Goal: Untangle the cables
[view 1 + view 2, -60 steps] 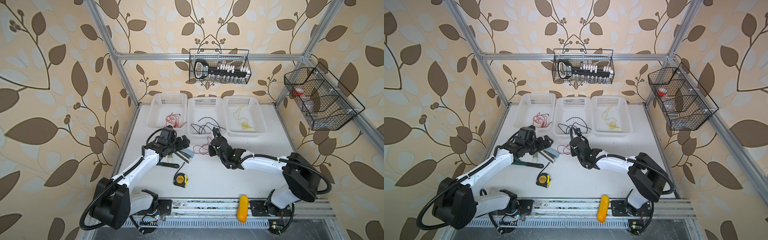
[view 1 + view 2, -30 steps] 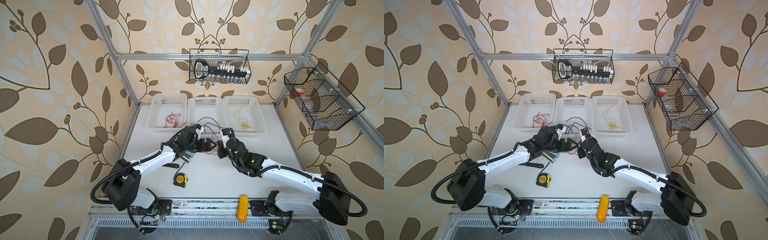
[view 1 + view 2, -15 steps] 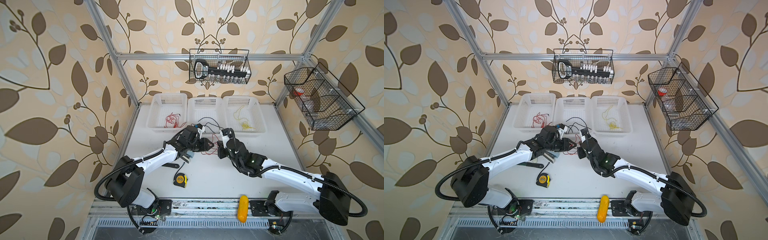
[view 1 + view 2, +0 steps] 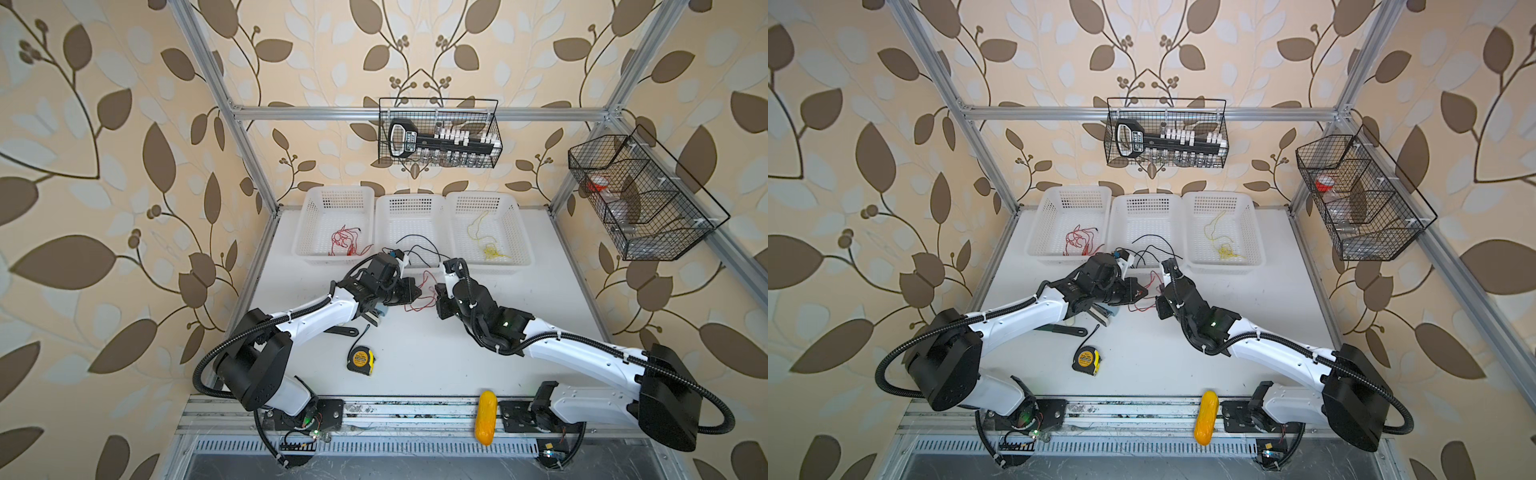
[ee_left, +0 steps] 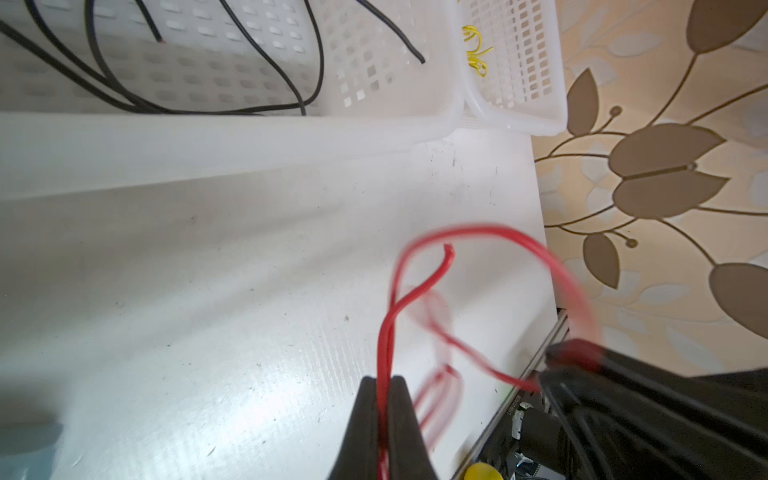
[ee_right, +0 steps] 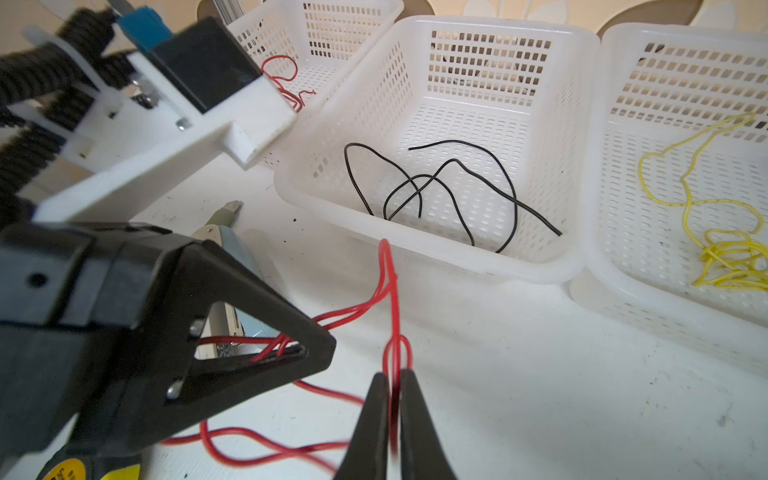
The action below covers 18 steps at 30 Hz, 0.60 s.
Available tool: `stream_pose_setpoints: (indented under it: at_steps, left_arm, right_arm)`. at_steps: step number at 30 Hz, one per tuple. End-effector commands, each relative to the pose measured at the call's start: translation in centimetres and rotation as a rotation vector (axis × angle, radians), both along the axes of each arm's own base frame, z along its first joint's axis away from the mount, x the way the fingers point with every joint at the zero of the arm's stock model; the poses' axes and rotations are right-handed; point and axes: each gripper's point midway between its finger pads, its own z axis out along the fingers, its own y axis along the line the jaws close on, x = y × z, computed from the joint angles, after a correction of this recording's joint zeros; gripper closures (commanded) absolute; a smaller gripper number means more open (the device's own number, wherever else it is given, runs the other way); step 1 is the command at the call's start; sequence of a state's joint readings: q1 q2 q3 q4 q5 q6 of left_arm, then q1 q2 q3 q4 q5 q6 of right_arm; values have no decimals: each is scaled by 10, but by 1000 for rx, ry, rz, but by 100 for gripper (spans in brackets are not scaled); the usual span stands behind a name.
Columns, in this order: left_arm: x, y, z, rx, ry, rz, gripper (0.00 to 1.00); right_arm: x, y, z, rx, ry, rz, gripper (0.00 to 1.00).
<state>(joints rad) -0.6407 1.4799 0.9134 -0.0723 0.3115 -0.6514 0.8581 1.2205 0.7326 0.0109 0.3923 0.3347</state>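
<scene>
The left gripper moves outward next and releases the piece of red cable over the heaped red cables, since their basket, holding the same colour, lies outward of the gripper.
A loose red cable (image 4: 415, 307) hangs above the white table in front of the baskets, strung between both grippers. My left gripper (image 4: 417, 291) (image 5: 384, 380) is shut on a strand of the red cable (image 5: 415, 291). Facing it a few centimetres away, my right gripper (image 4: 438, 293) (image 6: 395, 378) pinches a loop of the red cable (image 6: 390, 270) between nearly closed fingers. Black cables (image 4: 415, 245) (image 6: 436, 178) lie in the middle basket (image 4: 409, 199). Yellow cables (image 4: 486, 245) sit in the right basket (image 4: 519, 232), more red cables (image 4: 345, 241) in the left basket (image 4: 303, 232).
A yellow tape measure (image 4: 360, 359) lies toward the table's front, with a black tool (image 4: 340, 331) beside the left arm and a blue-grey tool (image 4: 380, 311) under the left wrist. A yellow object (image 4: 486, 415) rests on the front rail. Wire baskets (image 4: 440, 137) hang on the walls.
My left gripper has shut on the red cable. Both arms came together in front of the middle basket about a second ago and have barely moved since.
</scene>
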Motion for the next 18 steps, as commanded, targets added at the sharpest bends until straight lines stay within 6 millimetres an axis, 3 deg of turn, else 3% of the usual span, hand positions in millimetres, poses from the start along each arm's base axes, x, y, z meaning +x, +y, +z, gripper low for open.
stream_pose_setpoints:
  at_steps: [1, 2, 9, 18]
  left_arm:
    - [15, 22, 13, 110, -71, 86, 100]
    - [17, 31, 26, 125, -107, 116, 100]
    - [42, 87, 59, 178, -184, 273, 100]
    - [83, 181, 103, 231, -245, 532, 100]
  right_arm:
    - [-3, -9, 8, 14, -27, -23, 70]
    - [-4, -12, 10, 21, -32, -29, 65]
    - [-11, -32, 23, 72, -66, -64, 46]
    - [-14, -38, 6, 41, -30, -67, 34]
